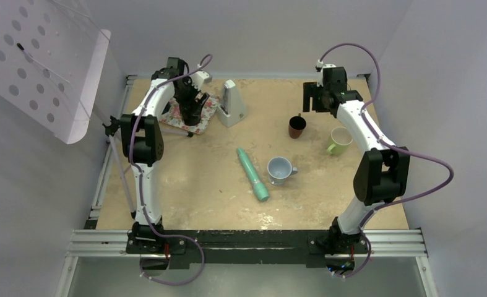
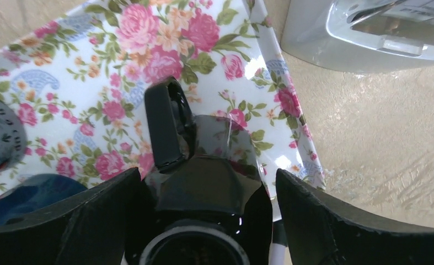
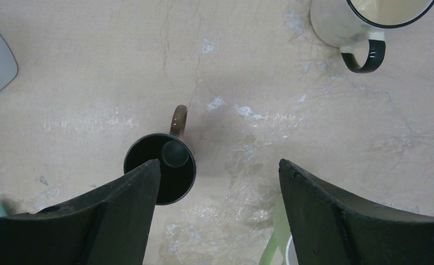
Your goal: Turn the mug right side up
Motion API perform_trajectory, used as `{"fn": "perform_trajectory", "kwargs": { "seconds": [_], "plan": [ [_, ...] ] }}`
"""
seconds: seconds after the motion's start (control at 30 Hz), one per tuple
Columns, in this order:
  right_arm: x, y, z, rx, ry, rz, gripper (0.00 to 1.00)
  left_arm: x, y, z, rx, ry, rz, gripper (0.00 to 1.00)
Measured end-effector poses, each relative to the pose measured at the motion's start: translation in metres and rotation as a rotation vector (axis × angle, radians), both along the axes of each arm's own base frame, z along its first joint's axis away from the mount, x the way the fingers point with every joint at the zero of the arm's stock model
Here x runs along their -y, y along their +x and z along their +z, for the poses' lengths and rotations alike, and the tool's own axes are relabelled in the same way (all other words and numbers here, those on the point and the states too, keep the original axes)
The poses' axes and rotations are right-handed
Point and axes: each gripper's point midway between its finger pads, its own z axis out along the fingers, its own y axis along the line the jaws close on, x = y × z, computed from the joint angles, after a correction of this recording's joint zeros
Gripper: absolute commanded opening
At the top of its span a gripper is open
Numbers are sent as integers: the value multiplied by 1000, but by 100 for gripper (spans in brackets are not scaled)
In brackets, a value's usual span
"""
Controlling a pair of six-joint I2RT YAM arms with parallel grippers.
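Observation:
The left gripper stands on either side of the mug's base, so the right gripper needs to swing left in the top view to the black mug's rim (image 1: 193, 117) next, turning sideways.
A glossy black mug (image 2: 209, 182) lies on the floral tray (image 2: 148, 44) with its ringed base toward the left wrist camera and its handle (image 2: 165, 127) pointing up and left. My left gripper (image 2: 206, 174) is open, its fingers on either side of the mug; a gap shows by the right finger. In the top view the left gripper (image 1: 191, 102) is down over the mug (image 1: 193, 114) on the tray (image 1: 208, 111). My right gripper (image 1: 312, 98) is open and empty above the table, also seen in its own wrist view (image 3: 219, 165).
A white appliance (image 1: 232, 102) stands next to the tray. A brown mug (image 1: 297, 126), a green mug (image 1: 338, 140) and a grey-blue mug (image 1: 279, 169) stand upright. A teal cylinder (image 1: 253, 174) lies mid-table. A cream mug (image 3: 363, 22) shows in the right wrist view.

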Motion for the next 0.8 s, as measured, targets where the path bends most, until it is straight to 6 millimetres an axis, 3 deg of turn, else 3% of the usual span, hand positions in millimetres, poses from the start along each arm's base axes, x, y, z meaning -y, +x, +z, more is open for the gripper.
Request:
{"fn": "perform_trajectory", "kwargs": {
  "seconds": [0.07,0.2,0.23,0.4,0.5,0.6,0.67,0.8],
  "plan": [
    [0,-1,-2,-3,-1,0,82,2,-3,-6,-21,9,5,69],
    [1,-2,-4,-8,-3,-2,81,1,-7,-8,-40,12,12,12],
    [1,-2,-4,-9,-3,-2,81,1,-8,-8,-44,11,13,5],
    [0,-7,4,3,2,0,81,0,-18,-7,-75,2,44,0],
    [-7,-11,23,46,17,11,81,-1,-26,-1,-112,-30,108,0],
    [-28,-18,46,99,43,45,81,-1,-33,13,-139,-75,196,0],
    [-56,-22,60,136,74,102,82,-2,-41,27,-163,-110,268,0],
    [-139,-36,78,192,198,293,85,2,-49,64,-164,-211,377,0]
  ]
}}
